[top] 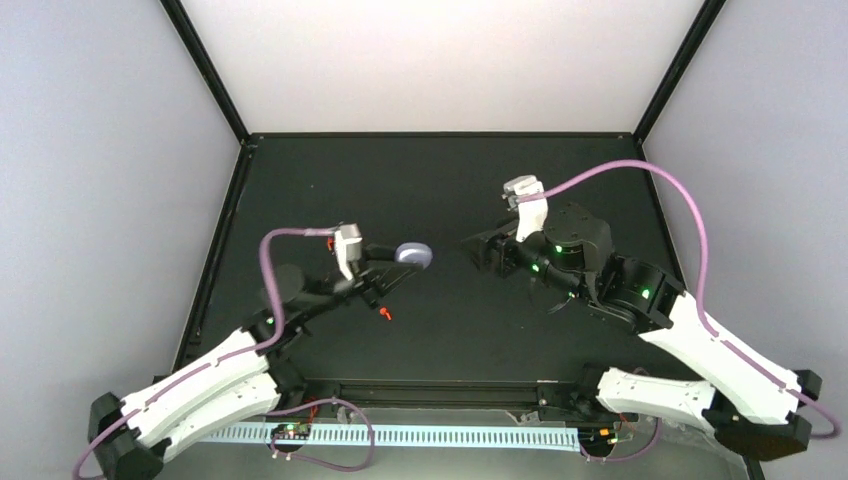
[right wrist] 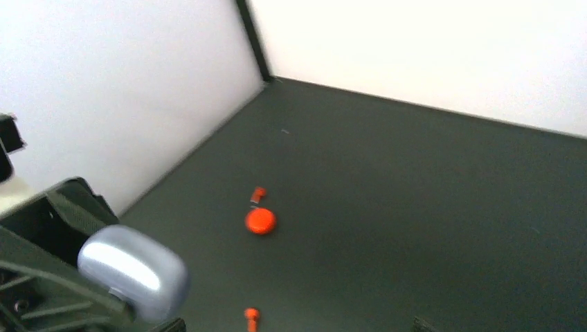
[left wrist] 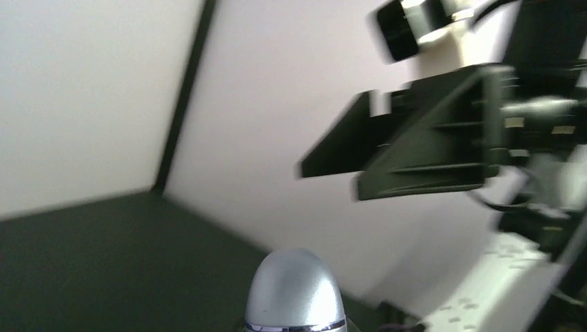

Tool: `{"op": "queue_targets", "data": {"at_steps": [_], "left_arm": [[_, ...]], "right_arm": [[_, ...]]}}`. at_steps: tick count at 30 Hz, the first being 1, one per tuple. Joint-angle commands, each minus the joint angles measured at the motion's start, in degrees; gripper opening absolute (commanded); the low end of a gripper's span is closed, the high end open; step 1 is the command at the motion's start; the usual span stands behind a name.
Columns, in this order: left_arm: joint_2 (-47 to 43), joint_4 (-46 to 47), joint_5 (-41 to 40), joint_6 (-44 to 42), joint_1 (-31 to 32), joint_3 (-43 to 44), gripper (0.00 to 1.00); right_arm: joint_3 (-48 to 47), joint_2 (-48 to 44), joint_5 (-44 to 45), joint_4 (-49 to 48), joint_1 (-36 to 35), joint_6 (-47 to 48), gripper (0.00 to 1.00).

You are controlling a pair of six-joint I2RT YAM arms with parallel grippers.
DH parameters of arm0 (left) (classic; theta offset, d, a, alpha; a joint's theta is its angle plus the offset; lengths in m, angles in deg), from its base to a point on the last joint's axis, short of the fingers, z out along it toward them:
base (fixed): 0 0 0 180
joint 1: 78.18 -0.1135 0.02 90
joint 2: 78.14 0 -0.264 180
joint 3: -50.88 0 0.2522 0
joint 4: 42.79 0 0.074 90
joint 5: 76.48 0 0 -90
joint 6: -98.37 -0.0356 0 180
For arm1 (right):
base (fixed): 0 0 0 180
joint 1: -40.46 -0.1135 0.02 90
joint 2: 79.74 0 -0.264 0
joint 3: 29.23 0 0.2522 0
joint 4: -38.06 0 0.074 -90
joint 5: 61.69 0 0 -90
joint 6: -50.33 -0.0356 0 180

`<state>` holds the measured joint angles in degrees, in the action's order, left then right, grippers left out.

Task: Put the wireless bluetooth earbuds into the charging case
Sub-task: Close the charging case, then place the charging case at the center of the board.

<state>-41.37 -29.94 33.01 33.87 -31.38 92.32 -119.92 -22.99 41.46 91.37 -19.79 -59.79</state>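
Observation:
My left gripper will swing outward next. Then it will lower the closed lavender case onto the empty table farther out.
My left gripper is shut on a closed silvery-lavender pebble case and holds it above the table. The case fills the bottom of the left wrist view and sits at the lower left of the right wrist view. My right gripper is open and empty, facing the case from the right, a short gap away. Only its fingertips show at the bottom edge. On the table lie a round red-orange case and two red-orange earbuds; one also shows in the top view. No lavender earbuds are in view.
The dark table is bounded by a black frame and pale walls. The left arm covers the red case in the top view. The right arm's purple cable loops over the back right of the table.

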Motion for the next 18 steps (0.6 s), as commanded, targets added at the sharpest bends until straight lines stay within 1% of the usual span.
{"op": "queue_targets", "data": {"at_steps": [1, 6, 9, 11, 15, 18], "left_arm": [[11.32, -10.25, -10.59, 1.24, -3.07, 5.03, 0.02], [30.93, -8.52, -5.9, 6.01, -10.39, 13.48, 0.02], [43.52, -9.02, -1.85, 6.28, -13.53, 22.07, 0.01], [53.14, -11.01, 0.22, 6.18, -15.15, 28.62, 0.01], [68.66, -15.33, 4.14, 8.71, -18.41, 40.88, 0.01], [76.09, -15.55, 5.66, 12.53, -20.46, 46.51, 0.01]], "right_arm": [[13.59, -4.18, 1.48, -5.0, 6.6, -5.56, 0.85], [26.49, -9.45, 3.43, -8.67, 8.69, -8.86, 0.87], [31.01, -11.84, 2.98, -9.21, 8.96, -9.8, 0.87], [32.68, -13.14, 2.56, -8.91, 9.05, -10.18, 0.87], [33.84, -15.36, 2.39, -7.43, 9.03, -10.44, 0.88], [33.66, -16.49, 1.9, -6.34, 9.14, -10.56, 0.88]]}}
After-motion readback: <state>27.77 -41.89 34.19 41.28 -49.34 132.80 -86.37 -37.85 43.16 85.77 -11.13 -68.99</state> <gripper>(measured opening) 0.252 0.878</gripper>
